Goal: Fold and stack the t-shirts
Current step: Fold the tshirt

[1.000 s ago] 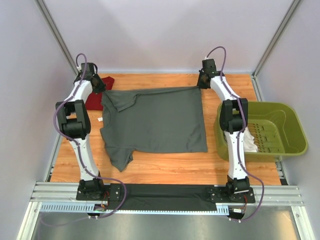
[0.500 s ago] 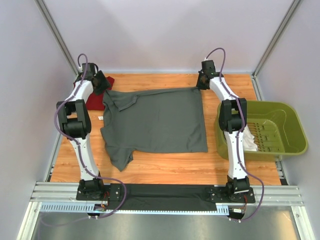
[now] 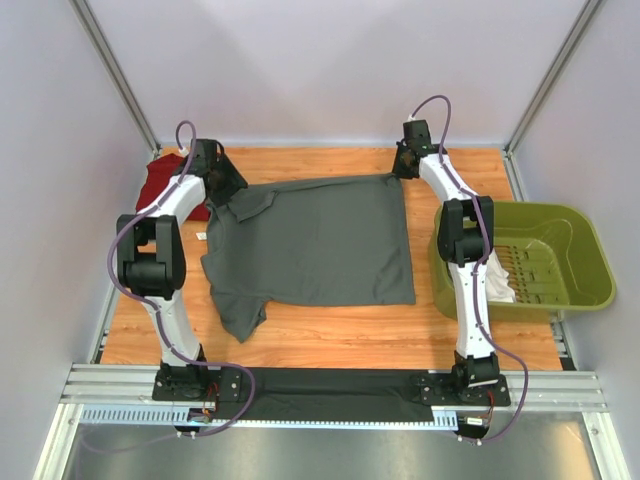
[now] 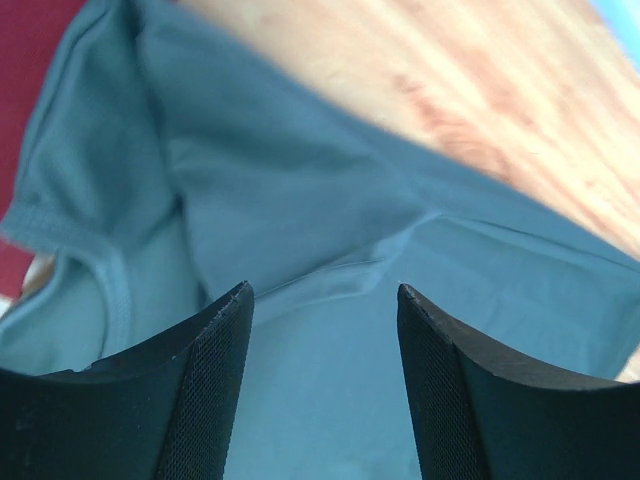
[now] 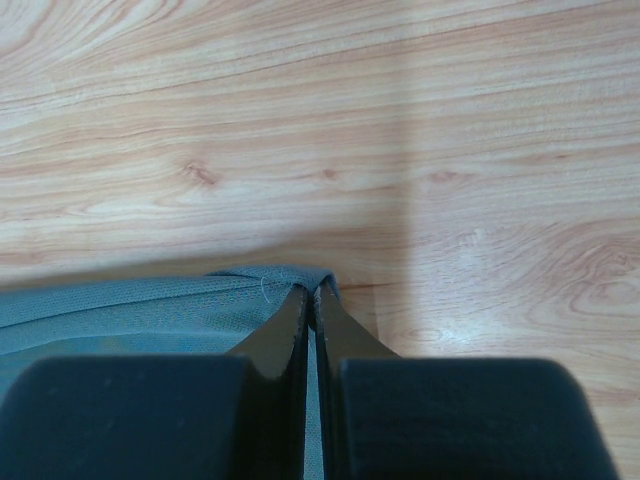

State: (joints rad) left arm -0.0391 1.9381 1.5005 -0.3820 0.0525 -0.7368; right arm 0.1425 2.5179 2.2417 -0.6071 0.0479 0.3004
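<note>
The folded-in sleeve lies doubled over the shirt's body, so I will next lower the open fingers of my left gripper onto the folded-in sleeve's near corner (image 3: 239, 218) (image 4: 216, 290) below.
A dark grey t-shirt (image 3: 315, 240) lies spread flat on the wooden table, its neck toward the left. My left gripper (image 3: 225, 185) hovers open over its far-left sleeve and shoulder; the same gripper (image 4: 322, 290) holds nothing and grey cloth (image 4: 300, 200) lies beneath the jaws. My right gripper (image 3: 400, 168) is shut on the far-right hem corner of the grey t-shirt; in the wrist view the right gripper (image 5: 312, 292) pinches the cloth corner (image 5: 270, 285). A dark red t-shirt (image 3: 165, 185) lies bunched at the far left, partly behind my left arm.
An olive-green plastic basket (image 3: 570, 235) stands at the right edge with white cloth (image 3: 500, 285) inside. A small white scrap (image 3: 200, 238) lies left of the grey shirt. Grey walls close in on both sides and the back.
My left gripper has opened, let go of the grey shirt's shoulder, and shifted right over it. More of the red shirt now shows. The right arm has stayed put.
</note>
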